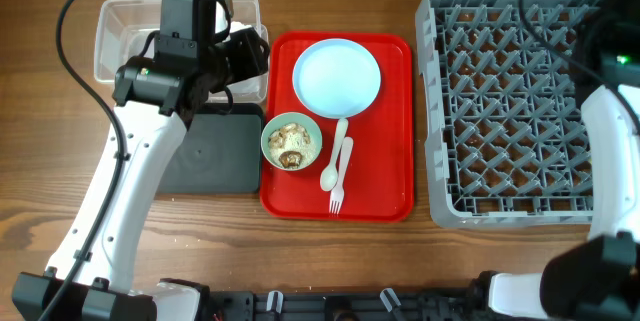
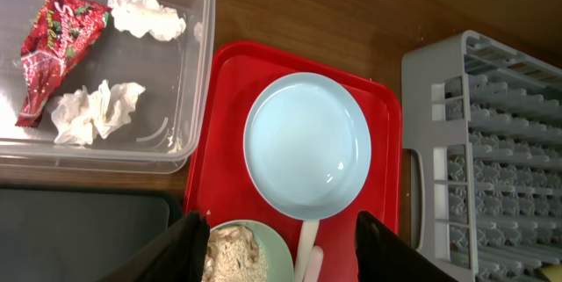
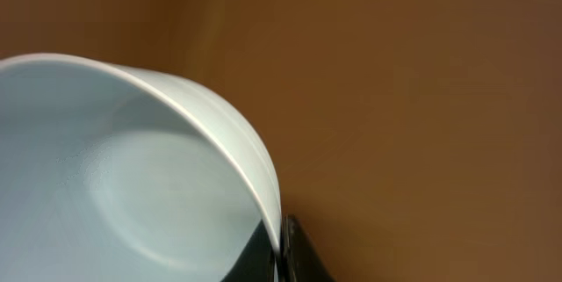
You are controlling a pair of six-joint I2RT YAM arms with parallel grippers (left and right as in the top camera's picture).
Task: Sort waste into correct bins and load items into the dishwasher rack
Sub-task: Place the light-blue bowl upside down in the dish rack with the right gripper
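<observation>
My right gripper lowers the light blue bowl (image 3: 105,177) among the dishwasher rack's far wires next and releases the bowl's rim, as those pegs lie below it.
My left gripper (image 2: 285,251) is open and empty, above the back left corner of the red tray. In the overhead view it hangs at the clear tub's (image 1: 110,31) right end. The tub holds the red wrapper (image 2: 53,45) and white tissue pieces (image 2: 97,111). My right gripper (image 3: 279,247) is shut on the rim of the light blue bowl (image 3: 105,177). The white spoon (image 1: 332,161) and fork (image 1: 341,176) lie on the red tray. The yellow cup is out of view.
The red serving tray (image 1: 390,161) sits mid-table. The black tray (image 1: 215,151) lies left of it, below the tub. The grey dishwasher rack (image 1: 510,101) fills the right side, with my right arm (image 1: 605,121) over its right edge.
</observation>
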